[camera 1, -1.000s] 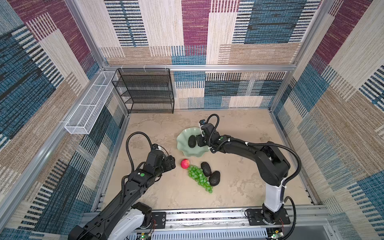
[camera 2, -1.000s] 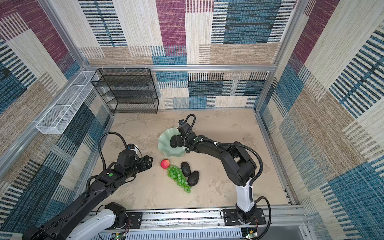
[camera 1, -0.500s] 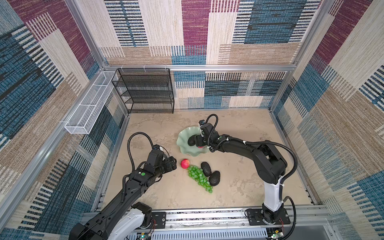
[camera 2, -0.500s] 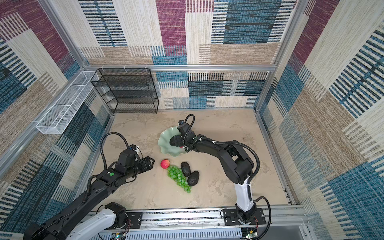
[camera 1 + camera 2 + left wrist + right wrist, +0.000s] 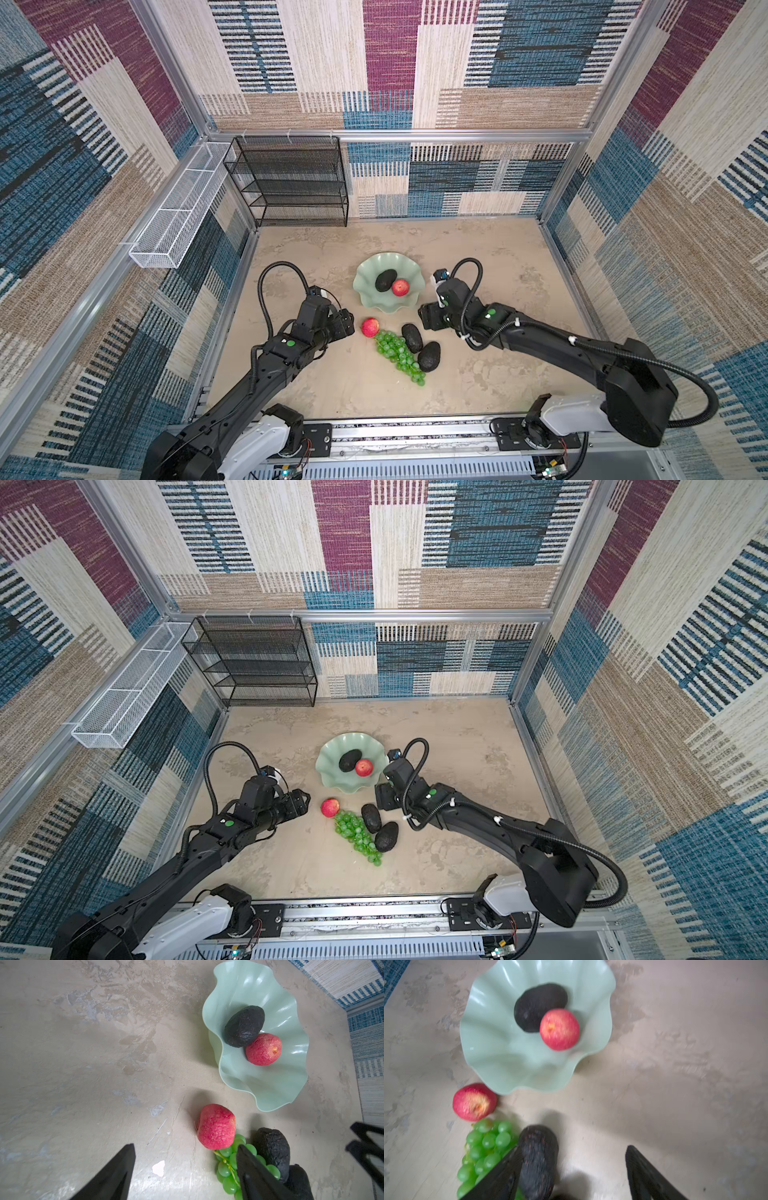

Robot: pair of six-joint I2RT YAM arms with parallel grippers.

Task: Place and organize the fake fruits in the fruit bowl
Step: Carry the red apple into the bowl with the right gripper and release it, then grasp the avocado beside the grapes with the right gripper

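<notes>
I should pull my right gripper back and lower its open fingers around the avocado closest to the front bar (image 5: 429, 357) (image 5: 564, 1197), since that avocado is outside the bowl.
The pale green fruit bowl (image 5: 388, 302) (image 5: 348, 782) holds a dark avocado (image 5: 385, 280) (image 5: 244, 1026) and a red apple (image 5: 400, 287) (image 5: 559, 1029). In front of it on the table lie a second apple (image 5: 370, 327) (image 5: 216, 1126), green grapes (image 5: 399, 357) (image 5: 483, 1147) and two avocados (image 5: 412, 337) (image 5: 429, 356). My left gripper (image 5: 349, 324) (image 5: 185, 1163) is open and empty, just left of the table apple. My right gripper (image 5: 424, 318) (image 5: 571, 1167) is open well above the table. The table avocados lie well below its fingers, ungripped.
A black mesh shelf rack (image 5: 291, 183) stands at the back left. A white wire basket (image 5: 178, 212) hangs on the left wall. Patterned walls enclose the beige table on three sides, and a metal rail (image 5: 395, 432) runs along the front.
My right gripper has opened and pulled back out of the bowl toward the front, leaving the apple beside the avocado there. The left arm has hardly moved.
</notes>
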